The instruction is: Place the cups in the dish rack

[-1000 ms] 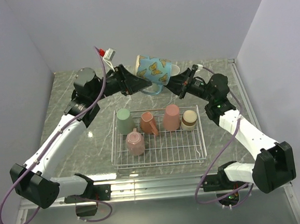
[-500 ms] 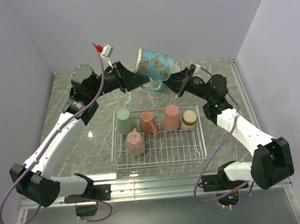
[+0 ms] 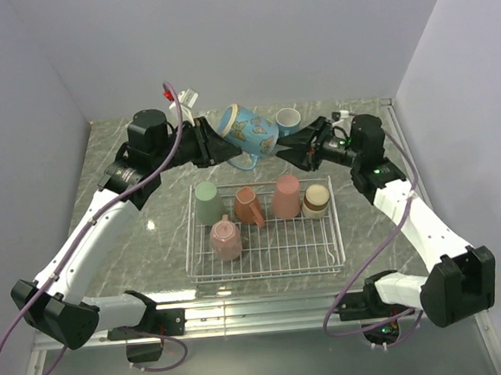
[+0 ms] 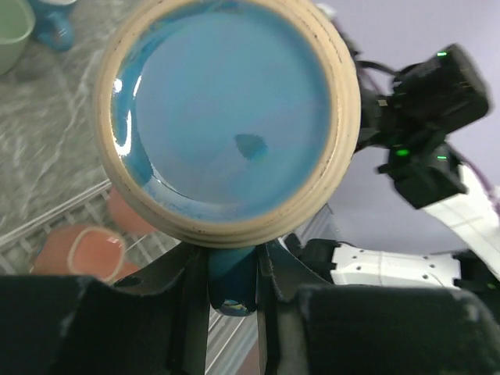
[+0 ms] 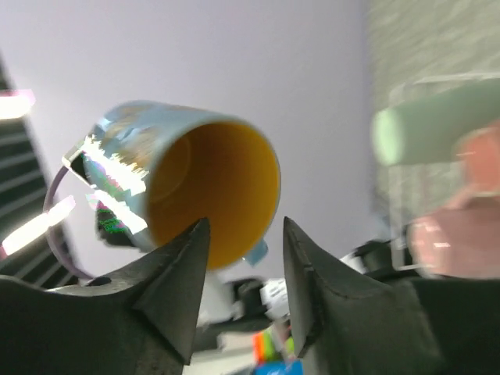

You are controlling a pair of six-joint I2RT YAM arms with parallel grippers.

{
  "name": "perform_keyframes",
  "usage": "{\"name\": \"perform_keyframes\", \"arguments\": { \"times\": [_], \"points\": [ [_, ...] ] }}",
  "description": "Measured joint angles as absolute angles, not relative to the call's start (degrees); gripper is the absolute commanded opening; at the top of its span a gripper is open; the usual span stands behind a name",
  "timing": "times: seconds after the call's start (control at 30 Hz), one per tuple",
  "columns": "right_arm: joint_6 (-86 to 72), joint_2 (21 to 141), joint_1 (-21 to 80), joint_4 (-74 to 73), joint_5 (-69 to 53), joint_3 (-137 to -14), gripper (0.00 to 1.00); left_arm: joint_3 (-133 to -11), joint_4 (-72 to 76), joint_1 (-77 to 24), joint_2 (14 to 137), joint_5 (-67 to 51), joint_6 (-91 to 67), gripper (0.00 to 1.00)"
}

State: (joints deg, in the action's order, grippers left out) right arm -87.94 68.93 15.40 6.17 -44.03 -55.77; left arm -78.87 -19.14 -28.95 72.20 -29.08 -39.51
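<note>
The left gripper draws back, tips downward, lowers and releases the butterfly mug next, since empty wires beside the pink mug lie below and back from it.
A blue butterfly mug with a yellow inside hangs tilted above the far edge of the white wire dish rack. My left gripper is shut on its handle. The left wrist view shows the mug's blue base and the handle pinched in my left gripper. My right gripper stands open just right of the mug, apart from it. In the right wrist view my right gripper is open in front of the mug's mouth. The rack holds a green cup, a salmon mug, a pink cup, a brown cup and a pink mug.
A small blue cup stands on the marble table behind the grippers. Grey walls close the table in at the back and both sides. In the left wrist view a green cup and a blue one show at the top left.
My right gripper has opened, let go of the butterfly mug and drawn back to the right. My left gripper closed on the handle and now carries the mug alone, slightly lower and tilted.
</note>
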Motion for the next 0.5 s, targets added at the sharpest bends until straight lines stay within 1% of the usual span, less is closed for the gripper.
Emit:
{"name": "perform_keyframes", "arguments": {
  "times": [0.13,0.3,0.4,0.5],
  "points": [
    [-79.5,67.0,11.8,-5.3,-42.2,-57.1,0.52,-78.3,-23.0,-28.6,72.0,-26.5,-38.3,0.00],
    [-67.5,66.6,6.6,-21.6,-38.0,-63.0,0.52,-78.3,-26.1,-28.6,71.9,-26.0,-35.7,0.00],
    [-61.5,66.3,3.2,-28.3,-35.9,-66.7,0.51,-78.1,-27.8,-29.0,71.8,-26.1,-33.8,0.00],
    [-58.2,65.8,1.5,-31.6,-34.7,-68.4,0.49,-78.0,-30.3,-31.2,71.9,-25.5,-31.5,0.00]
  ]
}}
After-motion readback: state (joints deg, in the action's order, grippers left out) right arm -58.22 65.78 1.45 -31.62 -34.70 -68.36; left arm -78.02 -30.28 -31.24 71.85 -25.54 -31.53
